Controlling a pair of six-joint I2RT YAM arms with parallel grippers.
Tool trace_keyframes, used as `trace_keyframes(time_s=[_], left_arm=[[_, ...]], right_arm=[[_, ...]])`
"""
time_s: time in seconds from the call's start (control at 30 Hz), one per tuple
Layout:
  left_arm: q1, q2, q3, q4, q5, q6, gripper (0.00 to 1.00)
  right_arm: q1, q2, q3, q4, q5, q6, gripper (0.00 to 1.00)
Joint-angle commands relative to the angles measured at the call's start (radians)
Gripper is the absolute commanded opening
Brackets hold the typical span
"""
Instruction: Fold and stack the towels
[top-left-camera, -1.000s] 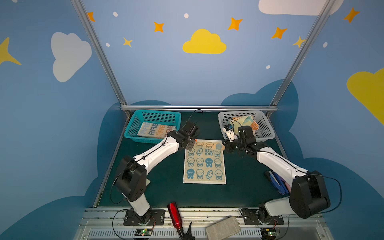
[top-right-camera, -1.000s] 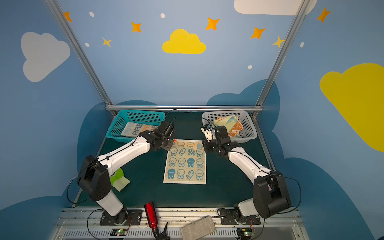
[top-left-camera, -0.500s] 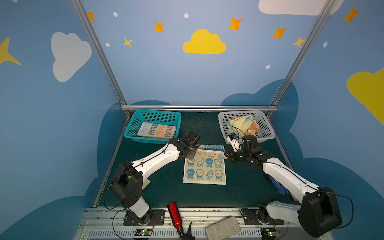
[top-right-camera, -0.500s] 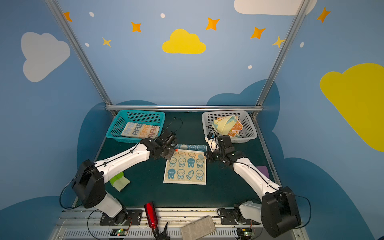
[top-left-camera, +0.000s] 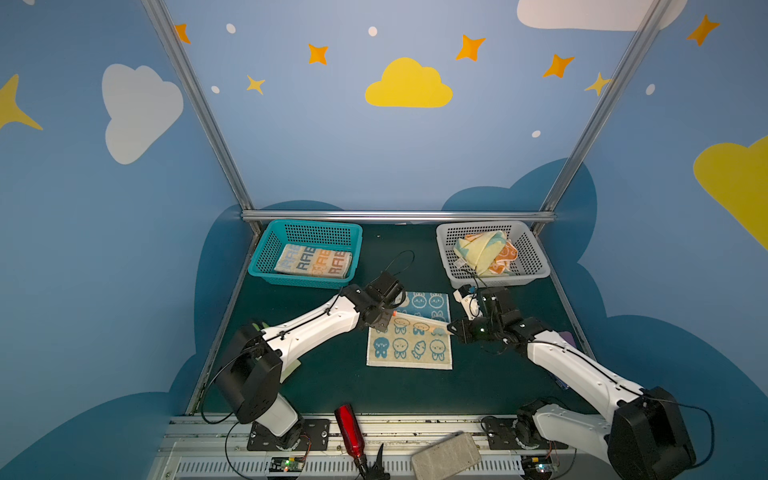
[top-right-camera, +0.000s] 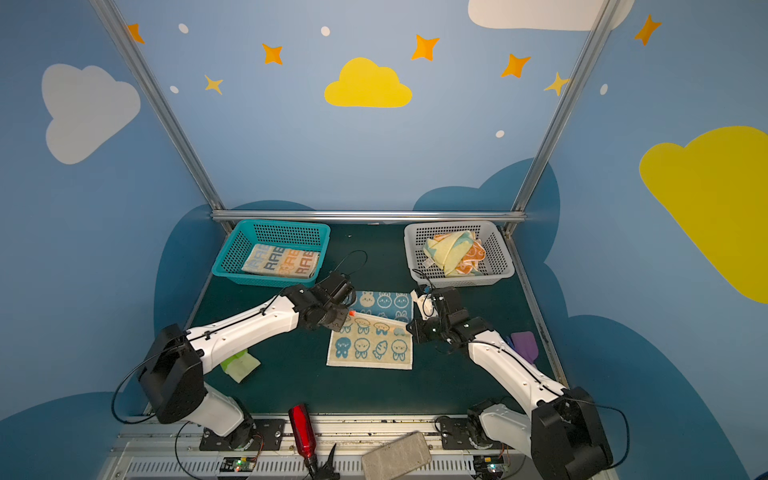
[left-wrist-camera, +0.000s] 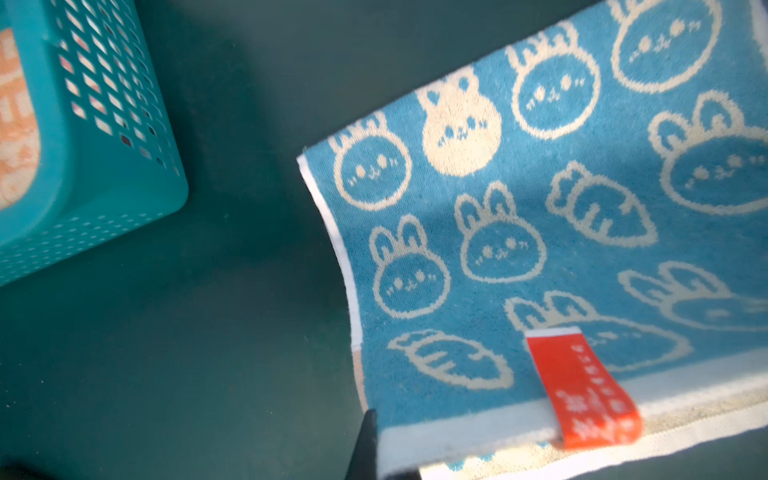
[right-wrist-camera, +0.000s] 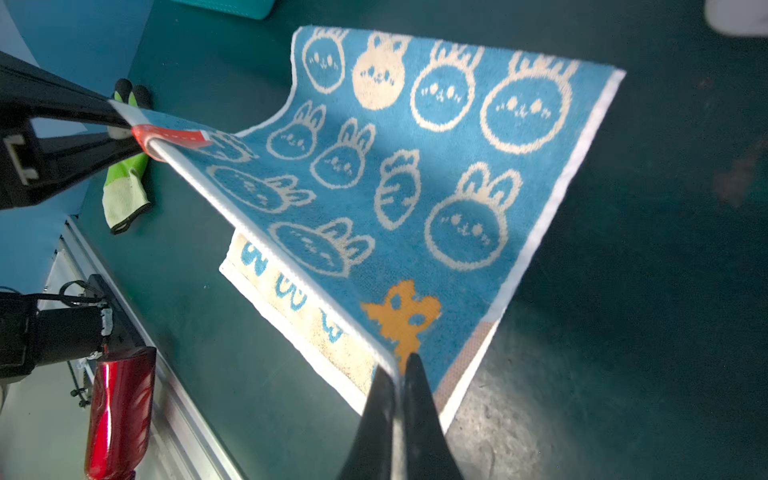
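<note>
My left gripper lowers the tagged corner back onto the cream side's near corner by the glove and releases it next, since that spot lies below and back of the gripper.
The rabbit towel lies mid-table, cream side up at the front. Its far edge is lifted and turned forward, showing the blue side. My left gripper is shut on the corner with the orange tag. My right gripper is shut on the other lifted corner. A folded cream lettered towel lies in the teal basket. A pale yellow towel and an orange one sit crumpled in the white basket.
A green glove lies under the left arm. A purple item sits by the right table edge. On the front rail lie a red tool and a grey block.
Both grippers have carried the towel's far edge down and toward the front. More of the blue side now shows behind the lifted edge.
</note>
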Motion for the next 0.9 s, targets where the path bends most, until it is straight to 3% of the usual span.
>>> trace_keyframes(time_s=[0.0,0.4,0.87], left_arm=[[0.004,-0.029,-0.009,-0.073,-0.081,-0.028,0.04],[-0.017,-0.071,-0.023,-0.094,-0.078,-0.05,0.04],[-0.071,-0.01,-0.144,-0.032,0.0,-0.143,0.04]], right_arm=[[0.003,-0.03,-0.014,-0.065,0.061,0.03,0.0],[0.028,-0.112,-0.008,-0.123,0.074,0.014,0.0],[0.105,-0.047,-0.078,-0.11,0.091,0.1,0.0]])
